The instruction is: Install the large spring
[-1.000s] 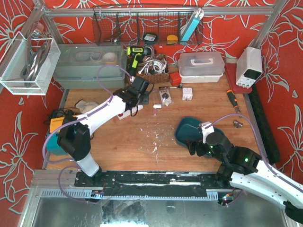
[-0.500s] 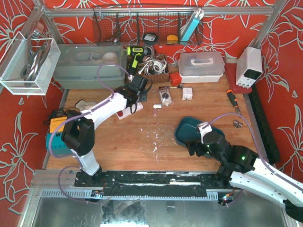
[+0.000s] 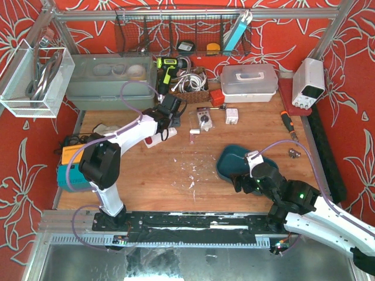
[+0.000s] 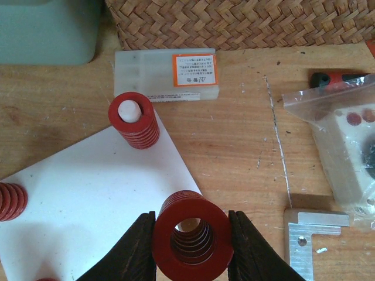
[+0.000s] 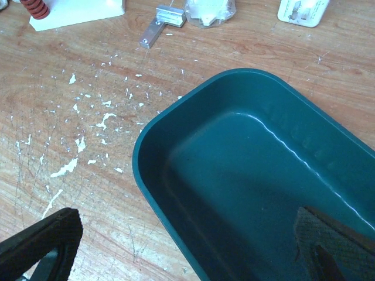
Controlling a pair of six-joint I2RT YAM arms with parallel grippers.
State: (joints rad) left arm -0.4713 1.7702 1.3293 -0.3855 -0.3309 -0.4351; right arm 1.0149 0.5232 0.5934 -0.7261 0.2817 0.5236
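The white peg [image 4: 188, 225] stands below the left gripper and can be seen through the large spring's bore, so the left gripper needs to go down next, slide the spring over the peg and release it.
My left gripper [image 4: 191, 241] is shut on the large red spring [image 4: 191, 236] and holds it upright over the right corner of a white base plate [image 4: 88, 193]; a white peg shows through its bore. A smaller red spring [image 4: 135, 120] sits on a peg on the plate, and another one [image 4: 9, 201] is at the left edge. In the top view the left gripper [image 3: 166, 117] is over the plate [image 3: 153, 140] at the back left. My right gripper [image 5: 187, 246] is open and empty above the near left corner of a teal tray [image 5: 252, 175].
A white labelled box [image 4: 167, 74] and a wicker basket [image 4: 234, 23] lie beyond the plate. An aluminium bracket [image 4: 313, 240] and a plastic bag of parts [image 4: 345, 146] lie to the right. White flakes [image 5: 76, 140] litter the wood left of the tray.
The left arm has shifted slightly toward the back left with the spring. The right arm has barely moved.
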